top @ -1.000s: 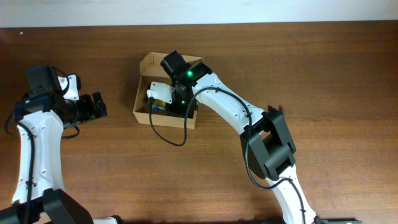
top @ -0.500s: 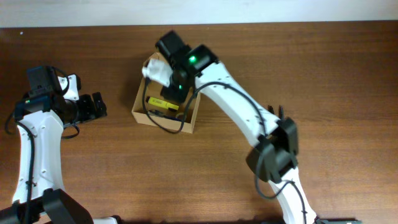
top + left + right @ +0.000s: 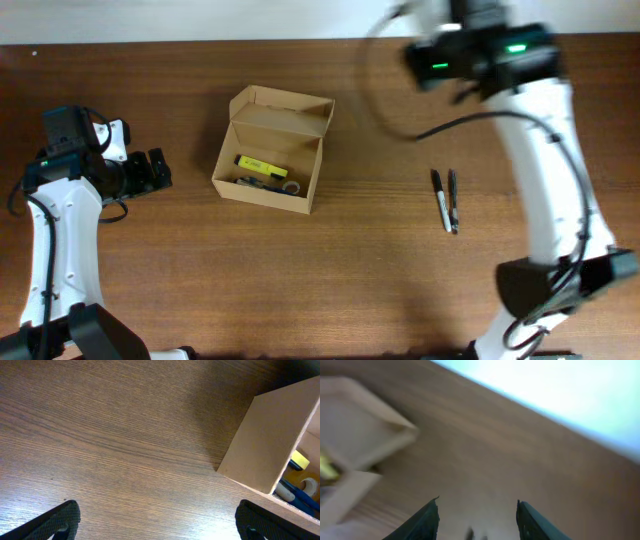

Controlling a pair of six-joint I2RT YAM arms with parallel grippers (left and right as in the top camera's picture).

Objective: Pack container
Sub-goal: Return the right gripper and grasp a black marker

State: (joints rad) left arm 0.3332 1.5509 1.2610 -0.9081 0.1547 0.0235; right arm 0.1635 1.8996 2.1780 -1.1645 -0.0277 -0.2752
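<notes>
I need to lower my right gripper next and then draw it back onto the marker's capped far end (image 3: 437, 181) (image 3: 469, 534), because the black-capped marker is still outside the container.
The tan cardboard container (image 3: 268, 165) sits open on the table, its lid flap standing up at the back. Inside lie a yellow marker (image 3: 260, 166), a dark pen and a small tape roll. It also shows in the left wrist view (image 3: 270, 445) and, blurred, in the right wrist view (image 3: 355, 455). Two dark pens (image 3: 446, 200) lie side by side on the table to its right. My left gripper (image 3: 152, 172) is open and empty, left of the container. My right gripper (image 3: 477, 520) is open and empty, raised high near the table's back edge, above the pens.
The wooden table ends at a pale wall along the back (image 3: 200, 20). My right arm (image 3: 545, 160) spans the right side of the table, from the front edge up to the back.
My right arm has lifted out of the container and swung far right and back. The container, hidden under the arm before, now shows its contents. The left arm has not moved.
</notes>
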